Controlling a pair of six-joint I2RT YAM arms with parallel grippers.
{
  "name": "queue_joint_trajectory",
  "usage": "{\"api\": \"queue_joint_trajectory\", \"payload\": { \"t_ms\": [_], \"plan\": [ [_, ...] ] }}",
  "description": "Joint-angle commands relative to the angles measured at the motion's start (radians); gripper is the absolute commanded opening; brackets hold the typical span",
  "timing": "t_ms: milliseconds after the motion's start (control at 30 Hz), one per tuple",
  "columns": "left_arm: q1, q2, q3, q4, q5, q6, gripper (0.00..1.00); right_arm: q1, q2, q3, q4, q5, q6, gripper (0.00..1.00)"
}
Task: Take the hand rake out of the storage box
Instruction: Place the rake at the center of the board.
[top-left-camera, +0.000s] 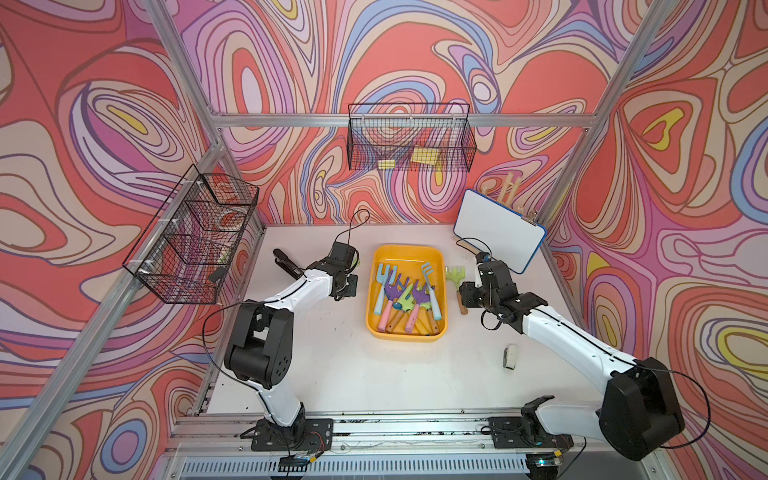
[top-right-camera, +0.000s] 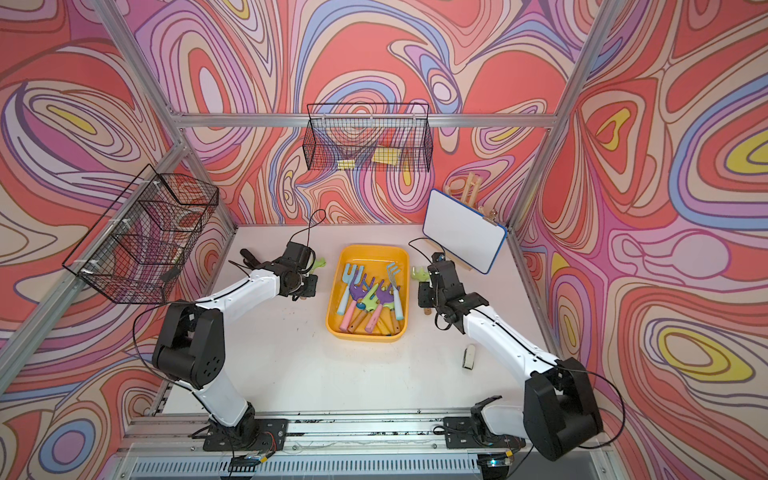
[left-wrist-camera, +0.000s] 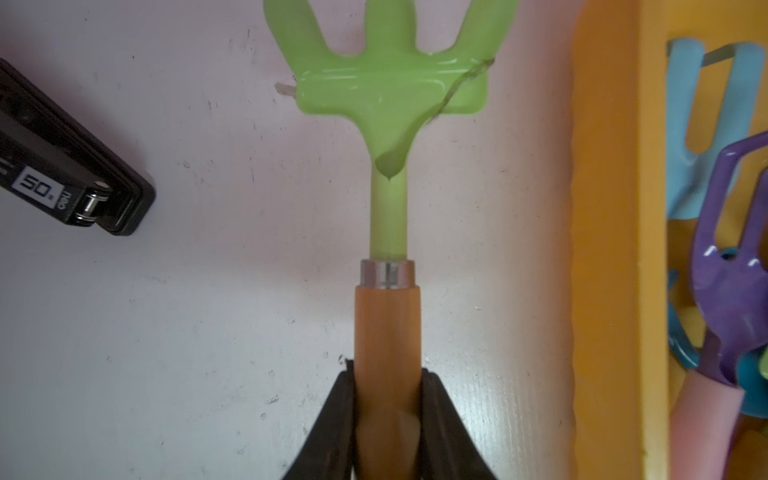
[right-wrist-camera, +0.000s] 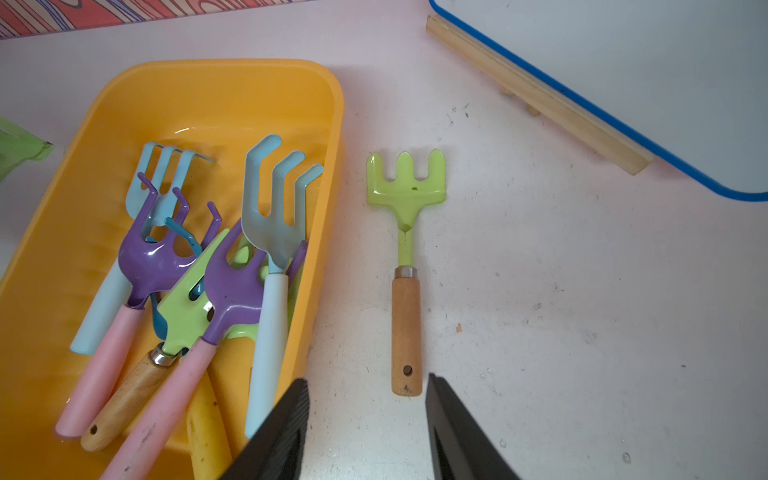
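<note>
My left gripper moves down and releases the wooden handle of the green hand rake next, since the bare tabletop beside the box lies just below it.
The yellow-orange storage box (top-left-camera: 405, 252) (top-right-camera: 374, 250) (right-wrist-camera: 232, 66) sits mid-table and holds several coloured hand rakes (top-left-camera: 405, 295) (right-wrist-camera: 216, 270). My left gripper (left-wrist-camera: 386, 374) (top-left-camera: 349, 286) is shut on the wooden handle of a green hand rake (left-wrist-camera: 386, 87) (top-right-camera: 319, 262). That rake is outside the box, just off the box's left wall (left-wrist-camera: 606, 249) and low over the table. A second green hand rake (right-wrist-camera: 405, 291) (top-left-camera: 453, 274) lies flat on the table right of the box. My right gripper (right-wrist-camera: 368, 395) (top-left-camera: 463, 291) hovers open at its handle end, holding nothing.
A black stapler (left-wrist-camera: 70, 183) (top-left-camera: 286, 264) lies left of the left gripper. A blue-rimmed whiteboard (top-left-camera: 498, 228) on a wooden easel stands at the back right. Black wire baskets (top-left-camera: 191, 245) (top-left-camera: 409, 141) hang on the left and back walls. A small white object (top-left-camera: 510, 356) lies front right.
</note>
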Motion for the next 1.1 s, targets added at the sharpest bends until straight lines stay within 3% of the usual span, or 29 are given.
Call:
{"api": "queue_joint_trajectory", "payload": {
  "t_ms": [0, 600, 1067],
  "plan": [
    [0.005, 0.035, 0.03, 0.018, 0.017, 0.004, 0.13, -0.004, 0.016, 0.012, 0.017, -0.007, -0.005, 0.51],
    [0.027, 0.127, 0.06, 0.016, 0.043, -0.027, 0.19, -0.004, 0.027, 0.016, 0.02, -0.009, -0.006, 0.5],
    [0.029, 0.187, 0.117, -0.067, 0.047, -0.055, 0.29, -0.004, 0.036, 0.021, 0.024, -0.013, -0.007, 0.5]
  ]
}}
